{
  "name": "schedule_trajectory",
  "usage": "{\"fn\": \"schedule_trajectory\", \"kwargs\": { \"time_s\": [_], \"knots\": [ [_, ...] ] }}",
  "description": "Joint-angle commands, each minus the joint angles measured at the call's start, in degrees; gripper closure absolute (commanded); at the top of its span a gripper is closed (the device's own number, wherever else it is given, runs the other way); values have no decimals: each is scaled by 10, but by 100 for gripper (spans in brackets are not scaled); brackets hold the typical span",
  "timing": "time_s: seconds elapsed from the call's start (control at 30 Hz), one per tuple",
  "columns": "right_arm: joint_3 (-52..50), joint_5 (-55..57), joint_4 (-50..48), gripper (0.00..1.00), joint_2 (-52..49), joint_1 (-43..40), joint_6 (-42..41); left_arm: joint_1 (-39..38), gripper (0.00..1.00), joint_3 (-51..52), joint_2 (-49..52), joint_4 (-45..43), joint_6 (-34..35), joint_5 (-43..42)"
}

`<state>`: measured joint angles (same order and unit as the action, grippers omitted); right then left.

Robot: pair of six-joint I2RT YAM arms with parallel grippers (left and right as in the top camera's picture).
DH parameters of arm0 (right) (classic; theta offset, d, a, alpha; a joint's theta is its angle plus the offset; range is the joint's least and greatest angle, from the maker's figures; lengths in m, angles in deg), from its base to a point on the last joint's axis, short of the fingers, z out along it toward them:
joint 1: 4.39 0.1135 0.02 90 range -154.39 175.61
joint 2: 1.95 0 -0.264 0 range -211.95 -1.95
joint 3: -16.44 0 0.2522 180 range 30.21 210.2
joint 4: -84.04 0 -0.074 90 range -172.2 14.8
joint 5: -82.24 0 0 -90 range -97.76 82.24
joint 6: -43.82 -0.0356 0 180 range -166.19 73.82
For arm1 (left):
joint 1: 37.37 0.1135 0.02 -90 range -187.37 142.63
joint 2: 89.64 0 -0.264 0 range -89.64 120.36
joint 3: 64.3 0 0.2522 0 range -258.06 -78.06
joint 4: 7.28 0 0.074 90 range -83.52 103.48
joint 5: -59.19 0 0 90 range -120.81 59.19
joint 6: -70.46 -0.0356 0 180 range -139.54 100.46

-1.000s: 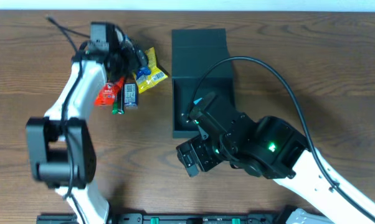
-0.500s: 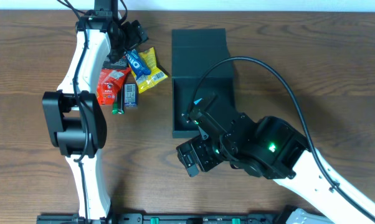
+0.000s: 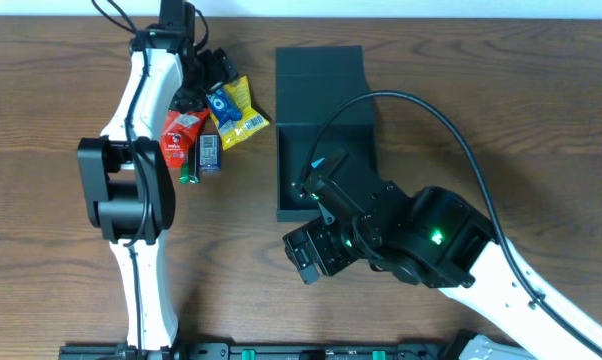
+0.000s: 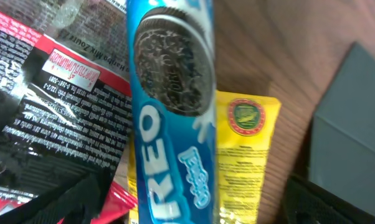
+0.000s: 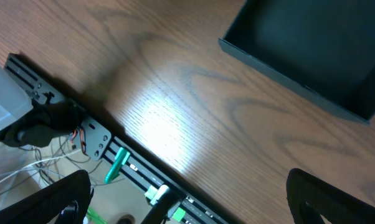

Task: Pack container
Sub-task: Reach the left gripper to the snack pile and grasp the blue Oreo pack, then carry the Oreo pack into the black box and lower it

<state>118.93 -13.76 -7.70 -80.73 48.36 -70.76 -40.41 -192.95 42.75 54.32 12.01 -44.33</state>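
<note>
The blue Oreo packet is below, so my left gripper will next lower its fingers over the part with the letters and close across the narrow width.
The container (image 3: 326, 150) is a matte black square box, open, with its flap lid (image 3: 319, 68) lying flat behind it. A corner of it shows in the right wrist view (image 5: 312, 50) and an edge in the left wrist view (image 4: 356, 124). Snack packets lie left of it: a blue Oreo packet (image 3: 219, 102) on a yellow packet (image 3: 243, 115), a red packet (image 3: 179, 135) and a dark packet (image 3: 210, 150). My left gripper (image 3: 211, 72) hangs open over the Oreo packet (image 4: 172, 112), one finger on each side, not touching. My right gripper (image 3: 306, 255) is open and empty in front of the box.
A small green item (image 3: 188, 178) lies below the red packet. The red packet (image 4: 56, 112) and the yellow packet (image 4: 243, 155) flank the Oreo packet. A black rail with green clips (image 5: 131, 168) runs along the table's front edge. The right arm's cable (image 3: 451, 125) arcs over the box.
My left arm has swung toward the far edge, uncovering the snack pile, and its gripper has settled over the Oreo packet. The right arm has not moved.
</note>
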Motion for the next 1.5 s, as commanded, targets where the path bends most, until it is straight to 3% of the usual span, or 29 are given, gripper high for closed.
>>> {"fn": "schedule_trajectory", "kwargs": {
  "time_s": [0.0,0.23,0.27,0.53,0.87,1.47],
  "knots": [
    [0,2,1,1,6,5,-7,3,4,-13,12,2,4,6],
    [0,2,1,1,6,5,-7,4,0,-12,16,1,2,6],
    [0,2,1,1,6,5,-7,4,5,-12,18,1,2,6],
    [0,2,1,1,6,5,-7,3,8,-12,39,2,2,-16],
    [0,2,1,1,5,5,-7,4,38,-12,41,0,-3,-15],
    [3,28,18,1,20,-3,-7,4,63,-94,37,45,-45,-15]
  ]
}}
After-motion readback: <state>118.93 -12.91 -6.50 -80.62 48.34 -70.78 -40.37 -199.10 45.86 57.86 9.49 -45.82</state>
